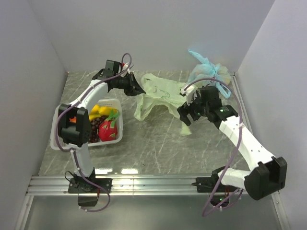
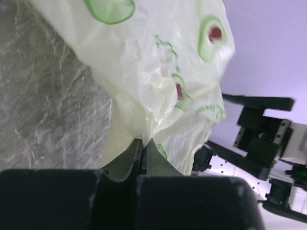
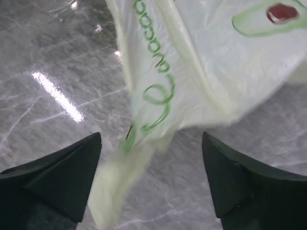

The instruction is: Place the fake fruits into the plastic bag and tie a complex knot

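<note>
My right gripper shifts onto the bag's near edge (image 1: 164, 101) next, to its left in the top view, because only my left gripper holds the bag.
The pale yellow-green plastic bag (image 1: 160, 96) hangs stretched just above the table's middle, with green print on it. My left gripper (image 1: 137, 89) is shut on the bag's left edge; in the left wrist view the film (image 2: 158, 62) rises straight out of the closed jaws (image 2: 143, 142). My right gripper (image 1: 187, 115) stands open at the bag's lower right corner. A blurred loose strip of the bag (image 3: 129, 163) hangs between its spread fingers (image 3: 151, 143), touching neither. The fake fruits lie in a white basket (image 1: 120, 120) at the left: a yellow banana (image 1: 98, 111), dark grapes (image 1: 95, 125), a pink-red dragon fruit (image 1: 108, 129).
A light blue tied bag (image 1: 211, 72) lies at the back right corner, just behind my right gripper. White walls close in the marble table on the left, the back and the right. The left arm's black elbow (image 1: 76, 127) hangs over the basket's left part.
</note>
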You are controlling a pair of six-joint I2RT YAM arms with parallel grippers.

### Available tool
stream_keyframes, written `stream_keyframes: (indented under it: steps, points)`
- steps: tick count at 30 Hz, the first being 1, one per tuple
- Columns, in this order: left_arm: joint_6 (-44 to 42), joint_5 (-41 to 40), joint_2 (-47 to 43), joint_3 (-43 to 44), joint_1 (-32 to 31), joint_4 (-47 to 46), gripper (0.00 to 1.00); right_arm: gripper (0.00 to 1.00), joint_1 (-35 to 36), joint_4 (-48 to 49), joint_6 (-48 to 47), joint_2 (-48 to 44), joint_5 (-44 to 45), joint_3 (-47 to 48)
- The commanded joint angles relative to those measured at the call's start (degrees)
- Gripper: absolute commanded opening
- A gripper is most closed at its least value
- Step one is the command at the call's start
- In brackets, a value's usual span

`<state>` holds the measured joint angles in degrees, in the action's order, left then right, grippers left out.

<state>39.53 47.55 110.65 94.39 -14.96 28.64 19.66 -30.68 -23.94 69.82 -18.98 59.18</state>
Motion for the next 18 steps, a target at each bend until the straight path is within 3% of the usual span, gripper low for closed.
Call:
stream_keyframes:
  steps: [1,7,11,18]
  points:
    - [-5.43,-0.36,-2.90,0.27,-1.12,5.63,0.00,0.97,0.20,-7.74,-1.98,-5.73,3.76,5.32]
    - [-1.48,3.95,-4.22,-3.07,-2.00,1.77,0.00,0.99,8.63,-5.09,-1.37,-4.35,16.95,12.88]
    - [-0.24,5.27,-4.39,-2.98,-2.27,1.24,0.00,1.00,16.97,-1.42,-2.95,-2.85,20.91,10.00]
    - [2.75,7.03,-5.27,-4.65,-2.27,-0.96,0.03,1.00,22.87,4.39,-4.44,4.52,25.48,7.53]
